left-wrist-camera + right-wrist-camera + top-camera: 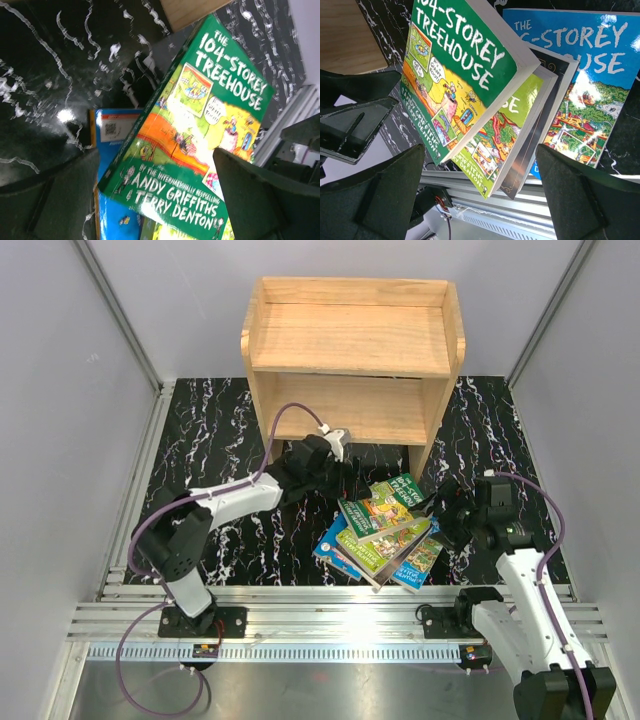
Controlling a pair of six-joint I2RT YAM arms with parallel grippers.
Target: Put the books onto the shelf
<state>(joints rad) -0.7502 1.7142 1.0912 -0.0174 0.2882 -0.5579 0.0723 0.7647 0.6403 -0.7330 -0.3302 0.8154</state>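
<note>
The green book's author-name end (347, 515) (131, 197) sticks out over the blue cover, so my left gripper should next move back and down and close around that end.
Several books lie in a loose fanned pile (380, 530) on the black marbled mat, in front of the light-wood shelf (350, 340). On top is a green "104-Storey Treehouse" (200, 115) (460, 75). Beneath it sit a lime-green one (505, 145), a dark one (547, 120) and a blue "-Storey" one (590, 85). Another blue cover (115, 200) shows under the pile's left side. My left gripper (343, 480) (155, 200) hovers open at the pile's far-left corner. On the pile's right, my right gripper (450, 515) (480, 200) stands open. Neither holds anything.
The shelf's right leg (420, 455) stands just behind the pile. An aluminium rail (330, 610) runs along the near edge, right by the books' front corners. Grey walls close in the left, right and back. Both shelf tiers hold nothing.
</note>
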